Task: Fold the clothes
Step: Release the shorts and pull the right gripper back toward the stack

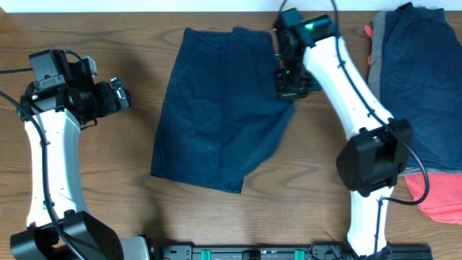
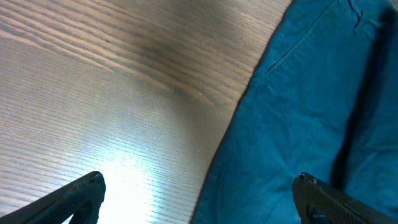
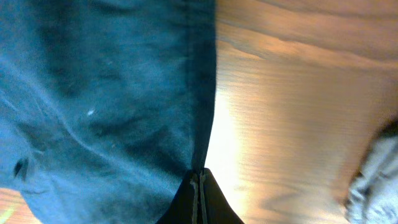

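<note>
One leg still overlaps the other, so my right gripper will next pull the fabric edge across the table toward the grey fabric and open beside it.
Dark navy shorts [image 1: 216,115] lie spread on the wooden table, waistband towards the far edge. My right gripper [image 1: 291,81] is at their right edge and is shut on the fabric edge; the right wrist view shows the closed jaws [image 3: 198,180] pinching the shorts' hem [image 3: 124,93]. My left gripper [image 1: 121,95] hangs open and empty over bare wood to the left of the shorts. In the left wrist view its two fingertips [image 2: 199,193] stand wide apart, with the shorts' left edge [image 2: 311,112] between them and to the right.
A pile of other clothes sits at the right edge: a navy garment [image 1: 419,87] over grey fabric [image 3: 373,180] and a coral-red piece [image 1: 440,198]. The table's front rail [image 1: 289,253] runs along the bottom.
</note>
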`<state>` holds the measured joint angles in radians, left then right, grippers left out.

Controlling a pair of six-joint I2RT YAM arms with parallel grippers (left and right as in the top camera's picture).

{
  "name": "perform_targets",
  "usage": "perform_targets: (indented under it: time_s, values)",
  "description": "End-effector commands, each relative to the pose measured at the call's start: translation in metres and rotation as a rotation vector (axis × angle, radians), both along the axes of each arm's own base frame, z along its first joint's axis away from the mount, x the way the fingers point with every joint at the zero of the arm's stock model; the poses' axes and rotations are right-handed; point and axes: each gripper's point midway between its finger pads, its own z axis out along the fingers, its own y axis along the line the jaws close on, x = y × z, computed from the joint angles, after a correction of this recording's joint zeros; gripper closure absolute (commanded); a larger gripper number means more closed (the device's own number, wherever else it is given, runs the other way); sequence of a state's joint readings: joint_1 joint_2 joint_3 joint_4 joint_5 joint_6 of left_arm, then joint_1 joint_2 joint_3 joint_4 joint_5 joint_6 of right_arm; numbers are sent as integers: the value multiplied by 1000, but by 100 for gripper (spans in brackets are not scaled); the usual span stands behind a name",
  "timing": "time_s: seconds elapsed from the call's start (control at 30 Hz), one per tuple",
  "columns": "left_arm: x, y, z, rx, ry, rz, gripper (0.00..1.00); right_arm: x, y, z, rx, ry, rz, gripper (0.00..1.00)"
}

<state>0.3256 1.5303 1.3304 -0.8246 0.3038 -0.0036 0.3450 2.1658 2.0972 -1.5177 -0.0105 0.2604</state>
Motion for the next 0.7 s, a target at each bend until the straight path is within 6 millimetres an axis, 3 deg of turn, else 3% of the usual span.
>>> perform_targets:
  time_s: [0.0,0.4,0.6,0.63,0.67]
  values:
    - [3,4,5,9,-10,13,3,5,-39,13,-48,-21,-83,99]
    - [5,2,4,9,-7,6,3,-8,-140,14,-63,93,-221,99]
    - [6,3,-3,3,8,2,3,-20,-170,8,-52,147,-276,98]
    - [7,2,-4,0,10,0,3,-20,-172,7,-48,150,-284,84]
    - [8,1,-5,-3,10,-3,2,-20,-173,7,-42,149,-290,63]
